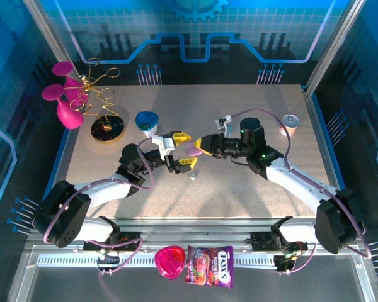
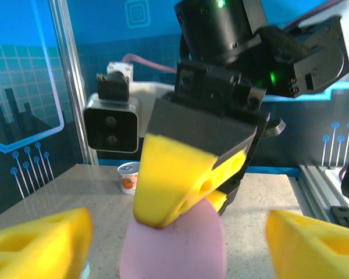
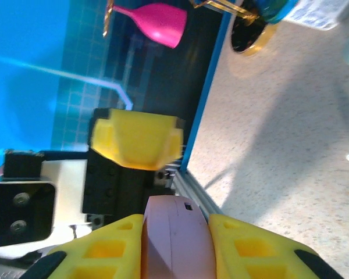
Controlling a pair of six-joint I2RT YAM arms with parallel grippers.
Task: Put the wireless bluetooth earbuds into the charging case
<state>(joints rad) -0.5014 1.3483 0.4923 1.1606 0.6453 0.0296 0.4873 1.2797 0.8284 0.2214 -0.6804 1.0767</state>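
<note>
I should move my right gripper away from the left gripper next, tilting and lowering it to release the charging case (image 1: 192, 151), because the clear tabletop is below its wrist.
My right gripper (image 1: 200, 146) is shut on a lilac pebble-shaped charging case (image 1: 192, 151), held above the middle of the table. The right wrist view has the case (image 3: 175, 238) pinched edge-on between my yellow fingers (image 3: 99, 253), its lid closed. My left gripper (image 1: 184, 149) faces it, open, with one finger on each side of the case's free end and not touching it. From the left wrist, the case (image 2: 174, 250) sits between my spread fingertips (image 2: 38, 244). A tiny pale piece (image 1: 192, 178), perhaps an earbud, lies on the table below the grippers. No other earbuds are visible.
A blue-topped white object (image 1: 147, 122) stands behind the left gripper. A gold disc stand (image 1: 107, 128) and magenta goblets (image 1: 66, 100) are at the back left. A small cup (image 1: 290, 124) sits back right. A pink case (image 1: 169, 262) and a candy bag (image 1: 210, 266) lie on the front rail.
</note>
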